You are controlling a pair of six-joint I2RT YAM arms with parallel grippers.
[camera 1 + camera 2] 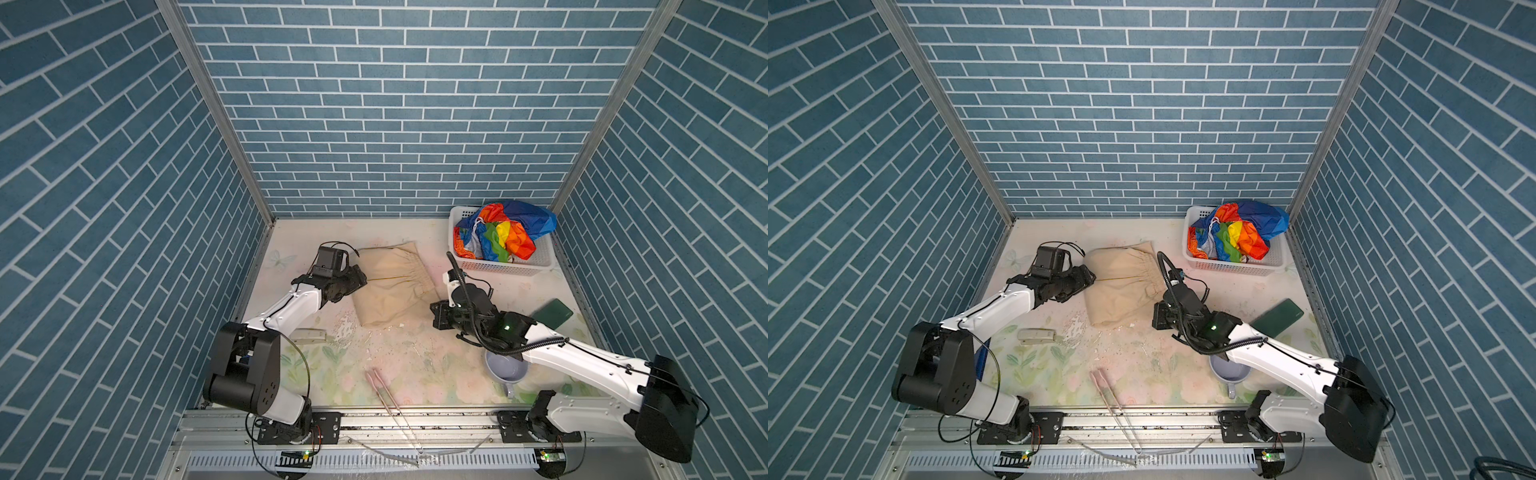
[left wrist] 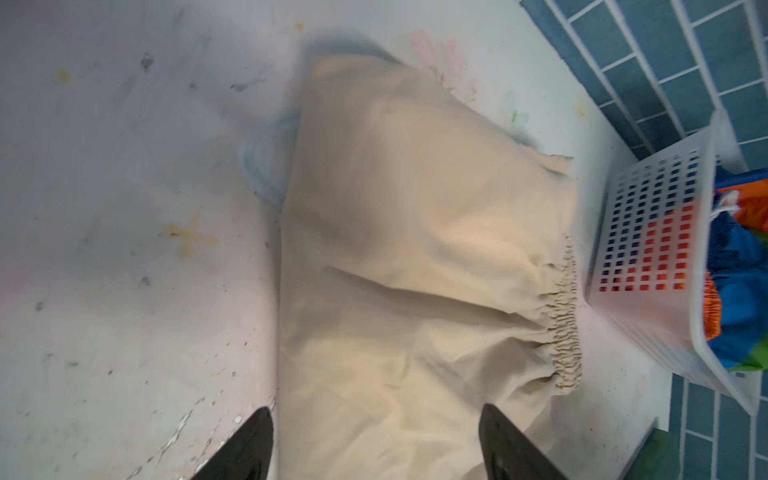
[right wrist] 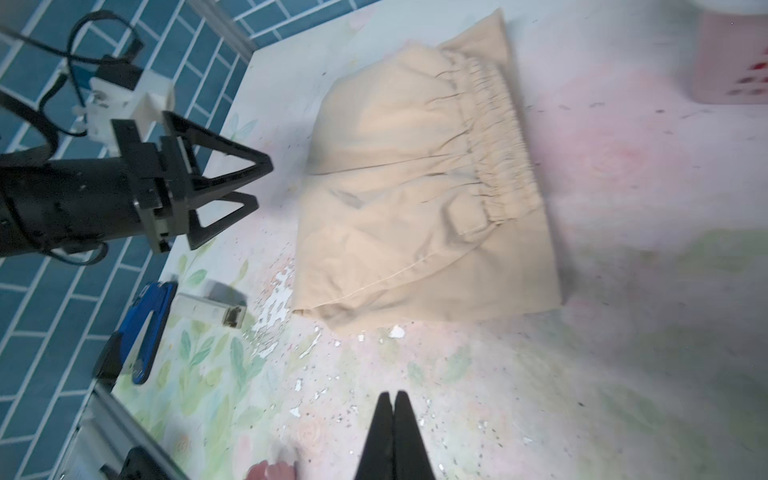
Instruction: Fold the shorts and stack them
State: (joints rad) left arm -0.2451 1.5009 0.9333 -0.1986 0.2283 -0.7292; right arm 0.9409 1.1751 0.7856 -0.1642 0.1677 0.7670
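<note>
The robot will move its left gripper down to the beige shorts' edge opposite the elastic waist and close it on the beige shorts. That edge is below the gripper, between its open fingers.
The beige shorts lie folded on the table, elastic waist toward the basket; both wrist views show them too. The rainbow-striped shorts sit bunched in the white basket. My left gripper hovers at the left edge of the beige shorts, open, with nothing held. My right gripper is shut and empty over bare table, off the shorts' near right corner.
The white perforated basket stands at the back right. A dark green flat object and a grey mug lie under the right arm. Pink tongs lie at the front edge, and a small white device by the left arm.
</note>
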